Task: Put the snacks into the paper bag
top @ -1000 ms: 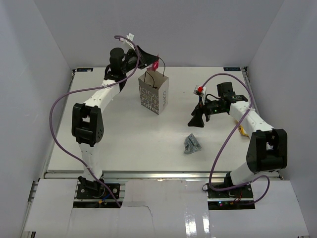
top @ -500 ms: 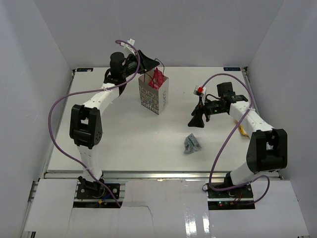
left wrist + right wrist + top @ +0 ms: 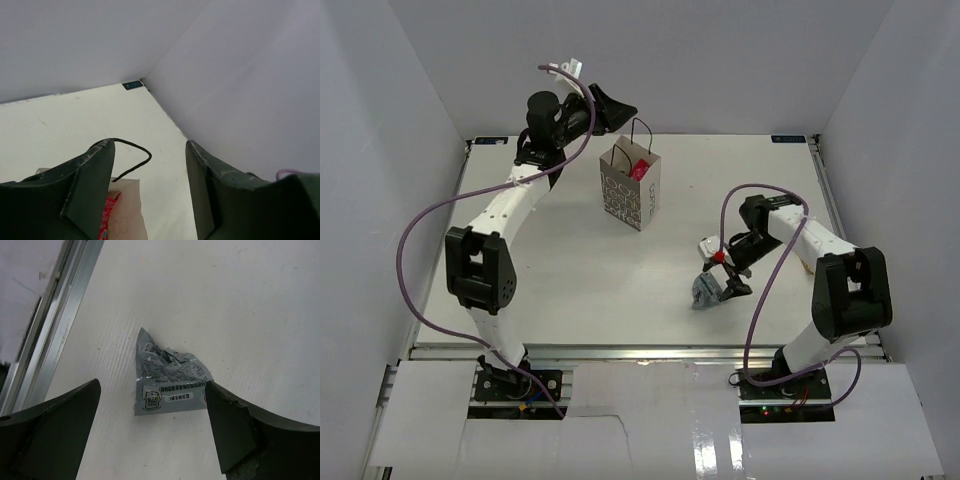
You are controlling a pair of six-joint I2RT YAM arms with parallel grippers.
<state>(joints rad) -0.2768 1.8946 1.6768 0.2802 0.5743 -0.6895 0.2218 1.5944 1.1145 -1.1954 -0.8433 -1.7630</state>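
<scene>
My right gripper shifts left in the top view next, then lowers, turning onto the silver-grey snack's crumpled fold (image 3: 704,290) (image 3: 170,363), because that fold bunches up between the snack's flatter edges.
The paper bag (image 3: 630,192) stands upright at the back middle of the table, with a red snack (image 3: 641,168) showing in its mouth. My left gripper (image 3: 616,107) hangs open and empty above and behind the bag. In the left wrist view the bag's edge (image 3: 126,210), its black handle (image 3: 134,149) and the red snack (image 3: 105,222) lie below the open left gripper (image 3: 150,190). A crumpled silver-grey snack (image 3: 705,292) lies near the front. My right gripper (image 3: 722,272) is open just over it. In the right wrist view the right gripper (image 3: 152,386) straddles the silver-grey snack (image 3: 167,375) without touching it.
White walls enclose the table on the left, back and right. A metal rail (image 3: 55,320) runs along the table's front edge, close to the silver-grey snack. Purple cables loop from both arms.
My left gripper opened, dropped the red snack into the bag, and drew up and back. My right arm swung forward and down from mid-right to over the silver-grey snack.
</scene>
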